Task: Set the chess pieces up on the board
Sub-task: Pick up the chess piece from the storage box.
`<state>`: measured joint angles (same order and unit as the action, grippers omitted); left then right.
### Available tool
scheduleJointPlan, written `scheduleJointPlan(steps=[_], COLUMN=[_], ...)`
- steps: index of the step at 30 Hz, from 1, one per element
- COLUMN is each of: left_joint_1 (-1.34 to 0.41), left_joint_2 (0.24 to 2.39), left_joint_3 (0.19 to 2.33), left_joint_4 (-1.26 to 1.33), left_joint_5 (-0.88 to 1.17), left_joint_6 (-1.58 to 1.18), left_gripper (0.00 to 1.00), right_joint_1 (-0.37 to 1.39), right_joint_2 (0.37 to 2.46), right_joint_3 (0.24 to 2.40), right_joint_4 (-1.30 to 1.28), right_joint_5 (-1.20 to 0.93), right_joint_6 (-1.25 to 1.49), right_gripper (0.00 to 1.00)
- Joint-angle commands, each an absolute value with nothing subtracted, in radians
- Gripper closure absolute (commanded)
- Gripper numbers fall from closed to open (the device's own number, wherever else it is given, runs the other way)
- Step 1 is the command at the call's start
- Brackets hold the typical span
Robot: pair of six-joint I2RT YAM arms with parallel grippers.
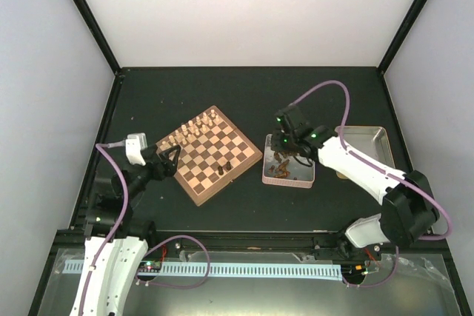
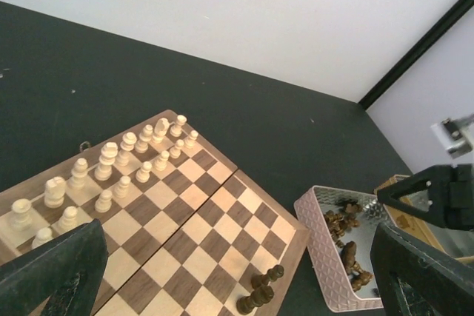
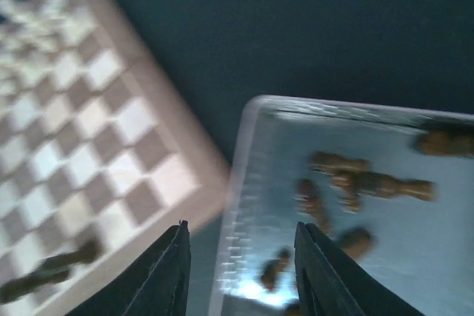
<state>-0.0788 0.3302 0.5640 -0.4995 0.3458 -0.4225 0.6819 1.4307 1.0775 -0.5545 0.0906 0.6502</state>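
Next, my empty right gripper will go right in the wrist view and descend around the middle of a long dark piece [image 3: 384, 184], since it lies below and that way.
The board [image 1: 209, 155] lies left of centre. Two dark chess pieces [image 1: 225, 168] stand near its right edge; they also show in the left wrist view [image 2: 261, 290] and blurred in the right wrist view [image 3: 52, 268]. Several more dark pieces [image 1: 282, 162] lie loose in a pink-walled silvery tin [image 1: 305, 180] right of the board. My right gripper [image 1: 285, 147] hovers over the tin's left side, open and empty [image 3: 241, 257]; this view is motion-blurred. My left gripper [image 1: 169, 159] is at the board's left corner, open wide and empty [image 2: 235, 257].
Pale cream pieces [image 1: 194, 127] stand in two rows along the board's far-left side [image 2: 111, 168]. A tan tray [image 1: 366, 138] sits behind my right arm. The tin [image 2: 326, 257] stands close to the board's right corner.
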Motion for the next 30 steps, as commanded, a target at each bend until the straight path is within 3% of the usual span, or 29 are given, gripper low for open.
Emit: scheduleJointPlan(steps=[1, 12, 18, 30], left_joint_1=[-0.08, -0.079, -0.079, -0.08], left_joint_2=[0.357, 0.381, 0.382, 0.393], left_joint_3=[0.553, 0.547, 0.538, 0.547], left_joint_4=[-0.414, -0.397, -0.396, -0.389], left_joint_5=[0.423, 0.44, 0.44, 0.421], left_joint_6=[-0.444, -0.462, -0.468, -0.466], left_gripper=[0.01, 0.01, 0.01, 0.01], right_joint_1=[0.588, 0.488, 0.488, 0.488], right_joint_2=[1.375, 1.478, 1.576, 1.684], right_joint_3=[0.961, 0.877, 0.932, 1.056], right_joint_4=[-0.537, -0.51, -0.491, -0.496], right_joint_5=[0.177, 0.168, 0.088, 0.14], right_joint_6=[0.638, 0.553, 0.491, 0.472], right_gripper=[0.59, 0.64, 0.65, 0.66])
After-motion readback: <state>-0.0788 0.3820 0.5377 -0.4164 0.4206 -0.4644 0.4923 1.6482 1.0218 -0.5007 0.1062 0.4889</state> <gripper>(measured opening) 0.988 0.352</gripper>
